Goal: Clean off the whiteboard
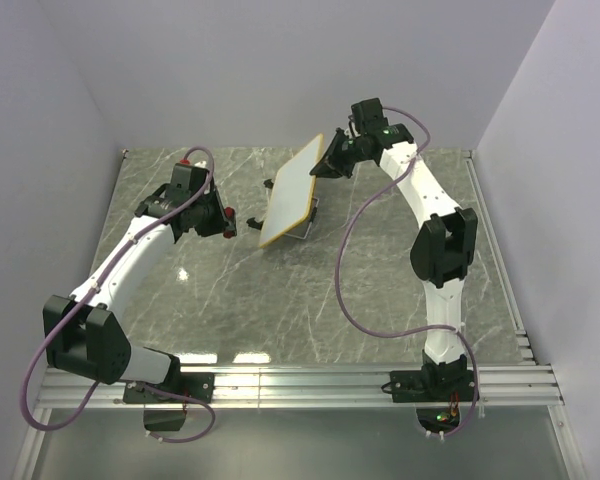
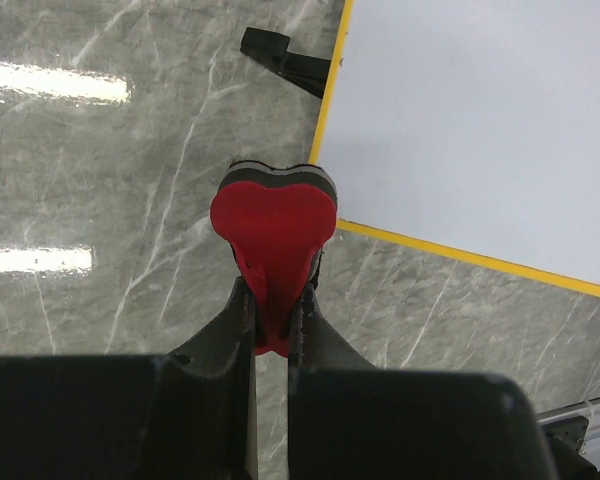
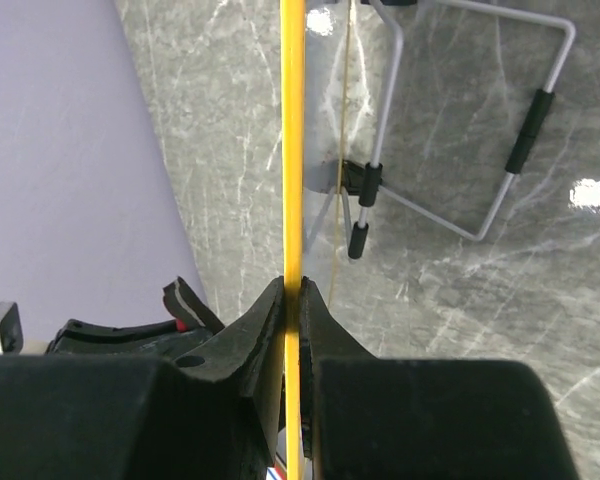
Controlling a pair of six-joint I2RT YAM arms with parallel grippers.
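The board [image 2: 480,120] side looks clean, so my left gripper will next bring the eraser [image 2: 273,225] down onto the open marble, away from the board's corner, and then open.
The whiteboard [image 1: 292,190], white with a thin yellow frame, stands tilted on its wire stand at the middle back of the table. My right gripper [image 1: 327,165] is shut on its upper edge; in the right wrist view the yellow frame [image 3: 292,150] runs edge-on between the jaws of the right gripper [image 3: 293,292]. My left gripper [image 1: 226,222] is just left of the board, shut on the red-and-black eraser [image 2: 273,225]. In the left wrist view the left gripper [image 2: 273,295] holds the eraser just off the corner of the board [image 2: 480,120]. The board face seen there looks clean.
The grey wire stand [image 3: 460,130] with black sleeves props the board from behind. A black foot [image 2: 285,60] sticks out at the board's edge. Lilac walls enclose the marble table [image 1: 230,300] on three sides. An aluminium rail [image 1: 310,385] runs along the near edge.
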